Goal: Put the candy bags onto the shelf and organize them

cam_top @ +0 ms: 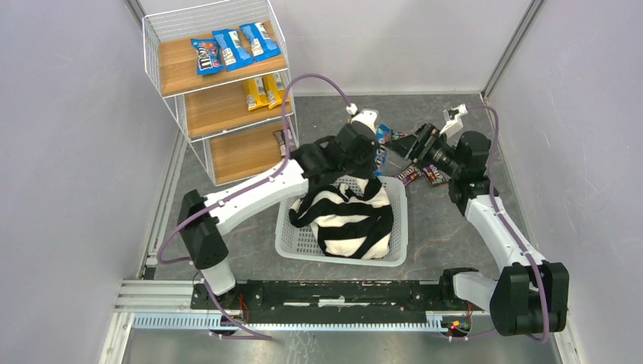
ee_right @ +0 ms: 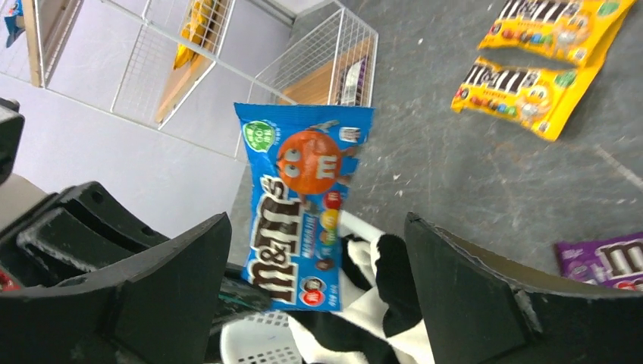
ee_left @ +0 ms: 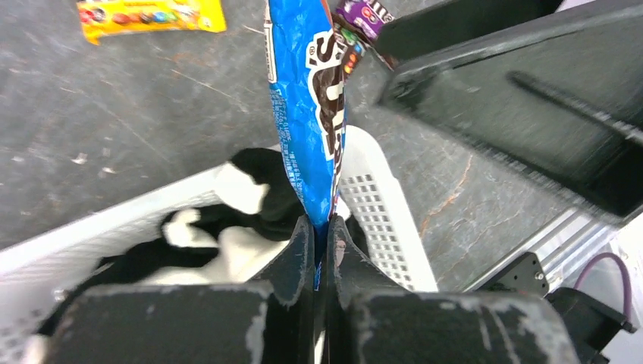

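Observation:
My left gripper is to swing outward to its left in the top view next and let go there, because the shelf's top board has bare wood beside its blue bags.
My left gripper (ee_left: 322, 227) is shut on the lower edge of a blue candy bag (ee_left: 307, 114) and holds it upright above the basket's far rim; the bag also shows in the top view (cam_top: 382, 149). My right gripper (ee_right: 317, 224) is open and empty, facing the blue bag (ee_right: 303, 205) from a short distance; in the top view it (cam_top: 413, 148) is just right of the bag. The shelf (cam_top: 174, 72) stands at the back left, with three blue bags (cam_top: 231, 47) on the top board, yellow bags (cam_top: 265, 91) on the middle one and a dark bag (cam_top: 283, 139) on the bottom one.
A white lattice basket (cam_top: 292, 239) with a black-and-white striped cloth (cam_top: 349, 216) sits between the arms. Two yellow bags (ee_right: 531, 76) and a purple bag (ee_right: 606, 262) lie on the grey floor. Two purple bags (cam_top: 423, 174) lie right of the basket.

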Tool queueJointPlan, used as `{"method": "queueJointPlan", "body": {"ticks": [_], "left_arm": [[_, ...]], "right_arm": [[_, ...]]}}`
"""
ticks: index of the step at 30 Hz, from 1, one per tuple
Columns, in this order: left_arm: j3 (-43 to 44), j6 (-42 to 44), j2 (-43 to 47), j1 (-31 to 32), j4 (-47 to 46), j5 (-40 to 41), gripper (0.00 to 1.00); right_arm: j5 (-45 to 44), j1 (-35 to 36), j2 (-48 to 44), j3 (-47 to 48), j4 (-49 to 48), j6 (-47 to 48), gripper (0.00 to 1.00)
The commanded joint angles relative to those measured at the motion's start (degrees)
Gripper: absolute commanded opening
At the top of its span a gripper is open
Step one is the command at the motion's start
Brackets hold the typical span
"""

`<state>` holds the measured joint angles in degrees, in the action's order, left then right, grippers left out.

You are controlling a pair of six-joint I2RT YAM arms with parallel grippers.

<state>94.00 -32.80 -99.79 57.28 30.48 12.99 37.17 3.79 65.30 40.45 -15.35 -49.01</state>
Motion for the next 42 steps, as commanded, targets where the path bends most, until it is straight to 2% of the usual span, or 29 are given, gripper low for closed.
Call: {"method": "queueJointPlan", "body": {"ticks": [1, 5, 10, 13, 18, 25, 30, 33, 36, 42], "left_arm": [[4.65, 8.95, 8.80, -6.22, 5.96, -4.15, 0.02], [7.84, 14.79, 15.16, -13.08, 11.19, -6.67, 0.02], [18.93, 22.38, 19.38, -20.31, 16.61, -5.82, 0.02], [26.90, 26.83, 18.49, -24.17, 19.71, -4.39, 0.02], [36.34, 31.01, 16.14, -33.59, 21.37, -7.85, 0.02], [40.31, 30.67, 14.89, -44.87, 22.34, -3.37, 0.02], [40.01, 30.35, 15.00, -49.13, 24.67, 0.62, 0.02], [40.01, 29.94, 14.84, -49.90, 25.59, 4.29, 0.02], [40.97, 29.72, 14.49, -50.34, 26.73, 4.53, 0.02], [43.52, 27.33, 11.29, -50.51, 34.28, 10.36, 0.02]], "right_arm": [[-4.52, 0.14, -3.16, 11.08, 9.77, 13.05, 0.94], [-7.70, 0.17, -4.69, 15.27, 14.23, 16.69, 0.94], [-6.85, 0.17, -3.80, 13.70, 13.49, 15.90, 0.93], [-6.67, 0.22, -3.69, 12.54, 13.22, 15.89, 0.93], [-6.67, 0.55, -3.10, 10.68, 13.79, 16.51, 0.93], [-6.44, 2.89, -1.05, 11.02, 16.89, 18.73, 0.92], [-6.85, 4.28, 1.48, 13.30, 18.89, 20.07, 0.92], [-6.76, 4.87, 2.75, 13.17, 18.55, 20.05, 0.91], [-6.63, 4.94, 3.58, 13.16, 18.31, 20.03, 0.91], [-6.49, 5.30, 4.35, 13.18, 18.14, 19.94, 0.91]]}}
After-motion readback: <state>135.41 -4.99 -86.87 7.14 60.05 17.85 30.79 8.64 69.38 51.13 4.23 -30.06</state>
